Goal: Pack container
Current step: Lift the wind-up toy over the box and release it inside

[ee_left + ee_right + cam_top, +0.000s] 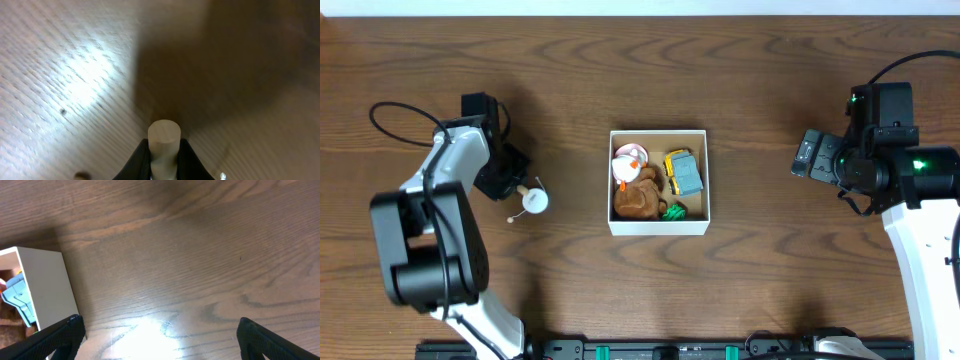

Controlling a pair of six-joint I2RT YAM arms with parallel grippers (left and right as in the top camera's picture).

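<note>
My left gripper lifts the wooden toy over the gap in the container next, since tan bottom shows between the white and pink toy and toy vehicle.
The container (658, 228), a square white box with a tan inside, sits mid-table and holds a brown plush toy (638, 198), a white and pink toy (628, 158), a yellow and grey toy vehicle (683, 172) and a green piece (672, 211). Its white wall shows in the right wrist view (47, 287). My left gripper (517, 186) is left of the box, shut on a pale wooden toy (533, 199); its peg sits between the fingers in the left wrist view (164, 142). My right gripper (159, 335) is open and empty, right of the box.
The wooden table (770, 120) spreads around the box. A black cable (395, 125) loops at the far left. A black rail (670, 350) runs along the front edge.
</note>
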